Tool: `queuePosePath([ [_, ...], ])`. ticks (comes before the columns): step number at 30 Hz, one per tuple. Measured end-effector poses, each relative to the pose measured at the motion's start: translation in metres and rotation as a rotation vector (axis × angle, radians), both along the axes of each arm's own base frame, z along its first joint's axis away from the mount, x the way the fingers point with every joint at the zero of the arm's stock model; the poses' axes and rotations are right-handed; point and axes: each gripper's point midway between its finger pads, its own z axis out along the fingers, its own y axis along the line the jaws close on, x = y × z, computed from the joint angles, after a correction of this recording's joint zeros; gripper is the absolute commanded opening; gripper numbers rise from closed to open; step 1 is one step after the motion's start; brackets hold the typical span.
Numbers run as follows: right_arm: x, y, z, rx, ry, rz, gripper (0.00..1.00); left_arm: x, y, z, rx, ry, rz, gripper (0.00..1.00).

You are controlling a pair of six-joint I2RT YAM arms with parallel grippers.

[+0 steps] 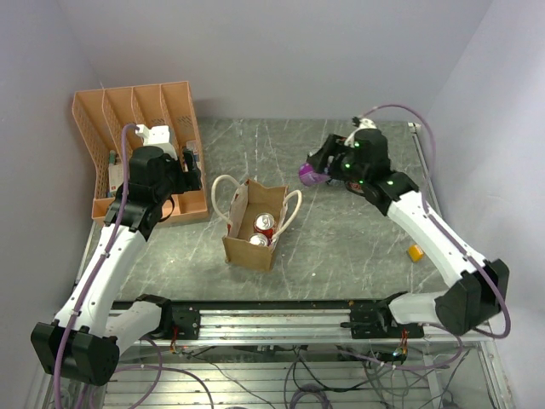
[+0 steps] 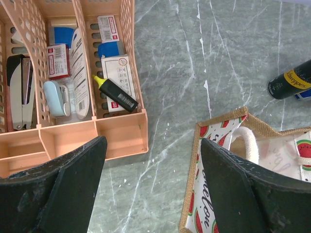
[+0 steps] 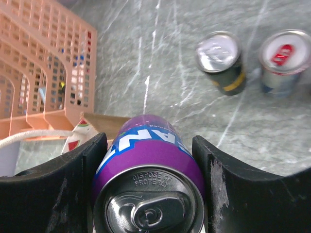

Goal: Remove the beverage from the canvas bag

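The right gripper should go down until the purple can stands on the tabletop beside the bag, near the black can, and then release it, because the spot between the bag and the other cans is clear.
The tan canvas bag (image 1: 247, 247) stands open mid-table with two cream rope handles. Two cans stand inside it, both red with silver tops (image 1: 258, 240). My right gripper (image 1: 317, 170) is shut on a purple can (image 1: 308, 175), held in the air to the right of and beyond the bag. In the right wrist view the purple can (image 3: 150, 194) fills the gap between the fingers, above the bag's edge (image 3: 99, 124). My left gripper (image 1: 189, 181) is open and empty, left of the bag. In the left wrist view the left gripper (image 2: 153, 145) is over bare table beside the bag (image 2: 214, 194).
An orange slotted file rack (image 1: 140, 111) with stationery stands at the back left, close to my left gripper. A black can (image 3: 221, 60) and a red-topped can (image 3: 282, 60) stand on the table under my right arm. A small yellow object (image 1: 415, 252) lies at the right.
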Motion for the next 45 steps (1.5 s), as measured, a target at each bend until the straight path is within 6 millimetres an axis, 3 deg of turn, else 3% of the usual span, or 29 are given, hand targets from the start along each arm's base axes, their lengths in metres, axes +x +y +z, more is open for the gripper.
queuePosePath([
  [4, 0.000, -0.044, 0.012, 0.033, -0.052, -0.101, 0.00, 0.000, 0.000, 0.000, -0.001, 0.000, -0.002, 0.89],
  [8, -0.006, -0.072, 0.028, -0.003, -0.142, -0.194, 0.00, 0.000, -0.001, 0.000, -0.001, 0.001, -0.003, 0.89],
  [10, -0.008, -0.088, 0.026, -0.055, -0.174, -0.247, 0.00, 0.000, -0.001, 0.000, -0.001, 0.001, -0.004, 0.89],
  [13, -0.007, -0.115, -0.003, -0.188, -0.154, -0.344, 0.00, 0.000, -0.001, 0.000, -0.002, 0.001, -0.005, 0.89],
  [18, -0.009, -0.136, -0.090, -0.428, 0.047, -0.347, 0.00, 0.000, -0.002, -0.002, -0.003, 0.006, -0.009, 0.89],
  [22, -0.013, -0.125, -0.146, -0.523, 0.195, -0.241, 0.00, 0.002, -0.003, -0.005, -0.002, 0.016, -0.011, 0.89],
  [25, -0.016, -0.106, -0.169, -0.577, 0.238, -0.160, 0.00, 0.002, -0.003, -0.005, -0.001, 0.018, -0.011, 0.89],
  [28, -0.011, -0.077, -0.175, -0.624, 0.228, -0.088, 0.00, 0.002, -0.003, -0.005, -0.001, 0.018, -0.011, 0.89],
  [33, 0.017, -0.033, -0.171, -0.635, 0.186, -0.044, 0.00, 0.002, -0.003, -0.006, -0.001, 0.019, -0.011, 0.89],
  [38, 0.038, -0.025, -0.178, -0.633, 0.196, -0.078, 0.00, 0.003, -0.003, -0.007, 0.000, 0.022, -0.011, 0.89],
  [45, 0.043, -0.024, -0.189, -0.632, 0.219, -0.097, 0.00, 0.003, -0.003, -0.007, 0.000, 0.024, -0.011, 0.89],
])
